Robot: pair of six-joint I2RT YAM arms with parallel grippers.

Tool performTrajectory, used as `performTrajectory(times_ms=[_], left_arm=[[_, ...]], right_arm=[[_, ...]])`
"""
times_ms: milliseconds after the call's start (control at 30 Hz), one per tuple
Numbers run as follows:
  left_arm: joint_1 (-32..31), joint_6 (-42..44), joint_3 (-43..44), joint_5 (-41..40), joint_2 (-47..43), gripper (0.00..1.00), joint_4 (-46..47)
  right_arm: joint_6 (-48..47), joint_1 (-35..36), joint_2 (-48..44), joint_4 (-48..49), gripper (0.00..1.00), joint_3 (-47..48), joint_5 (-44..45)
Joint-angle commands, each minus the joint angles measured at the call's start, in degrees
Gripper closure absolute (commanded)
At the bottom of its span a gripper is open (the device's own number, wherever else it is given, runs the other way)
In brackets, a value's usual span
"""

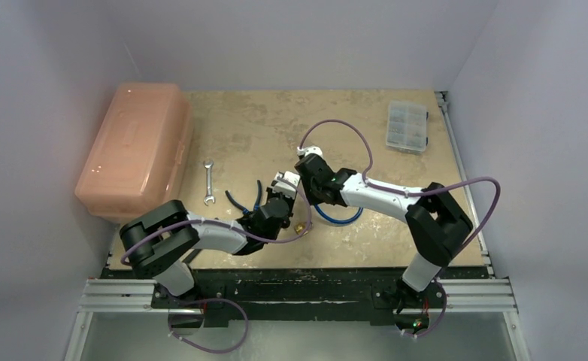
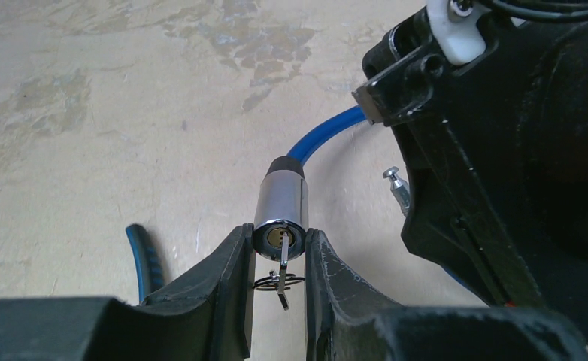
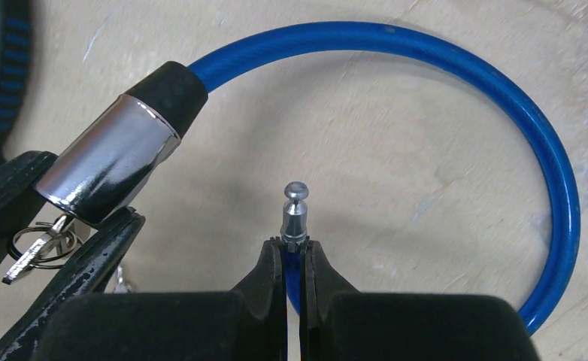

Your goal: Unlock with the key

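My right gripper will move slightly away from my base over the table, then release the cable's other end (image 3: 294, 244).
A blue cable lock (image 3: 501, 113) lies on the table, its loop also showing in the top view (image 1: 340, 219). My left gripper (image 2: 280, 237) is shut on its chrome cylinder (image 2: 282, 203). The small silvery key (image 2: 284, 259) sits in the cylinder's keyhole with a wire ring hanging from it; it also shows in the right wrist view (image 3: 31, 256). My right gripper (image 3: 293, 244) is shut on the cable's other end, just behind its metal pin (image 3: 295, 210). The pin is out of the cylinder (image 3: 107, 177), a short way from it. Both grippers meet at mid-table (image 1: 280, 192) (image 1: 300, 197).
Blue-handled pliers (image 1: 242, 201) lie just left of the grippers, and a silver wrench (image 1: 208, 180) lies further left. A small brass padlock (image 1: 304, 226) sits near the front. A pink box (image 1: 137, 147) stands at the left edge and a clear organizer (image 1: 407, 126) at the back right.
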Motion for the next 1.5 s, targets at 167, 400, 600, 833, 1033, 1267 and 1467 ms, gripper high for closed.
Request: performTrajectory(times_ms=[167, 400, 600, 833, 1033, 1267, 1467], left_arm=[[7.66, -1.03, 8.97, 5.53, 6.64, 1.0, 3.56], [10.13, -2.82, 11.7, 8.64, 9.98, 1.0, 1.97], [10.82, -4.39, 11.09, 10.69, 10.37, 0.72, 1.63], [10.92, -4.61, 10.14, 12.17, 8.51, 0.2, 0.56], [10.91, -4.76, 10.28, 12.92, 4.44, 0.12, -4.08], [10.88, -4.75, 8.81, 13.63, -2.54, 0.12, -9.49], [10.92, -3.59, 8.99, 12.51, -10.65, 0.12, -18.14]], right_arm=[[-4.7, -7.27, 5.78, 0.61, 1.0, 9.82, -2.56], [-5.63, -9.85, 8.38, -0.35, 0.95, 12.96, -6.18], [-5.5, -9.98, 7.16, -0.53, 0.64, 12.25, -7.49], [-4.88, -9.93, 4.44, -0.43, 0.32, 10.9, -9.39], [-4.71, -9.97, 1.73, -1.57, 0.25, 10.5, -9.59], [-4.27, -9.98, -1.46, -2.33, 0.19, 10.33, -8.23], [-2.72, -9.97, -3.81, -2.96, 0.18, 9.14, -7.63]])
